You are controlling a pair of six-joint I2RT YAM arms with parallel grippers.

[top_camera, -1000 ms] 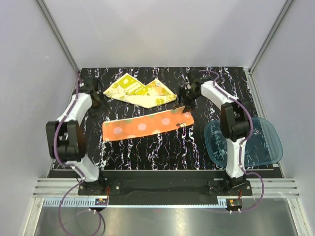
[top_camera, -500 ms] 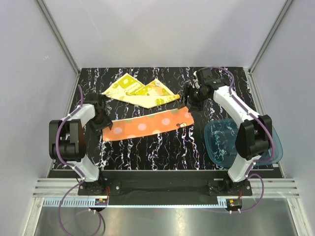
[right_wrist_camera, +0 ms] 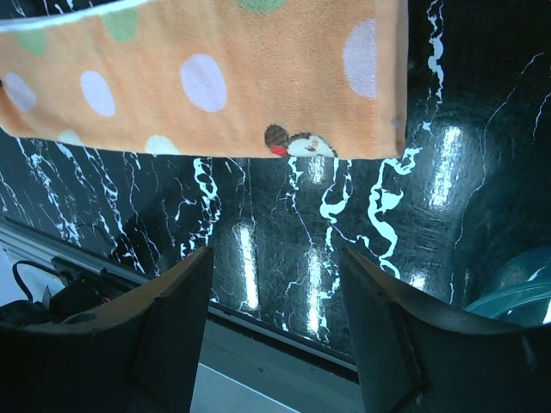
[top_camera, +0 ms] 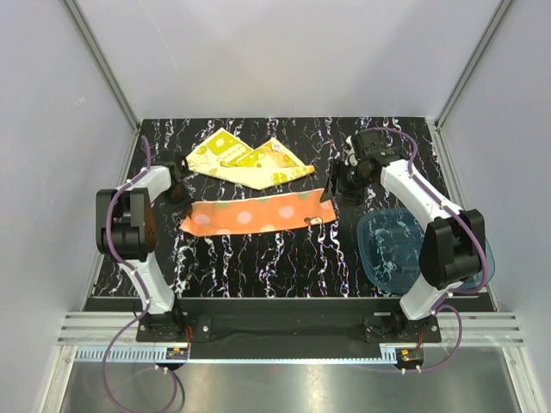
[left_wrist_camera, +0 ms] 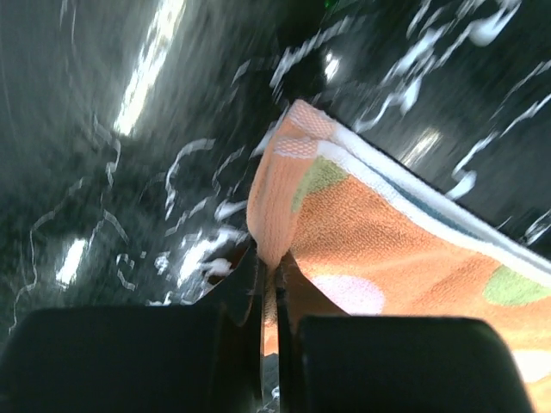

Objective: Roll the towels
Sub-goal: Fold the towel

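Observation:
My open right gripper should move down, as the orange towel's loose end lies flat below it. It should go onto the near corner of that end [top_camera: 333, 220] [right_wrist_camera: 395, 151], with its fingers on both sides of the towel's edge.
The orange polka-dot towel [top_camera: 254, 215] lies as a long strip across the middle of the black marbled table [top_camera: 258, 267]. My left gripper [top_camera: 182, 196] is shut on that strip's left end; in the left wrist view a fold of the orange towel [left_wrist_camera: 387, 249] is pinched between the closed left gripper [left_wrist_camera: 274, 275]. My right gripper [top_camera: 337, 185] hovers open at the strip's right end. The right wrist view shows the orange towel [right_wrist_camera: 215, 77] lying flat beyond the open right gripper [right_wrist_camera: 275, 284], apart from it. The yellow towel [top_camera: 245, 162] lies loosely folded behind the orange one.
A translucent blue tray [top_camera: 465, 249] sits at the table's right edge, under the right arm; its rim [right_wrist_camera: 516, 292] shows in the right wrist view. Metal frame posts and grey walls surround the table.
The left gripper has gone from open to shut on the orange towel's left end. The strip now lies flatter and more level. The right gripper shifted slightly right and stays open.

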